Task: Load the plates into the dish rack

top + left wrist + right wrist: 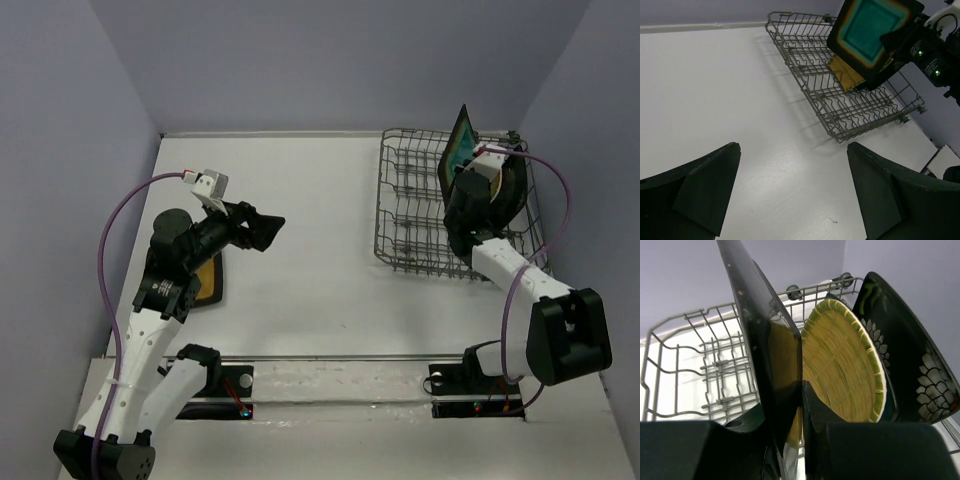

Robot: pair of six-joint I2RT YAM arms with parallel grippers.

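Note:
The rack's wire slots beside the yellow ribbed plate stand empty, so my right gripper moves down and to the left in the top view to there next.
The dish rack stands at the right rear of the table. My right gripper is shut on the lower edge of the dark-rimmed plate with a teal centre and holds it upright above the rack. In the right wrist view this plate is edge-on between my fingers. The yellow ribbed plate and the black floral plate stand in the rack to its right. My left gripper is open and empty above the table. The mustard-centred plate lies flat under the left arm. The plain teal plate is hidden.
In the left wrist view the rack and the held plate lie far ahead, with bare white table between. Grey walls close in the table at the back and both sides.

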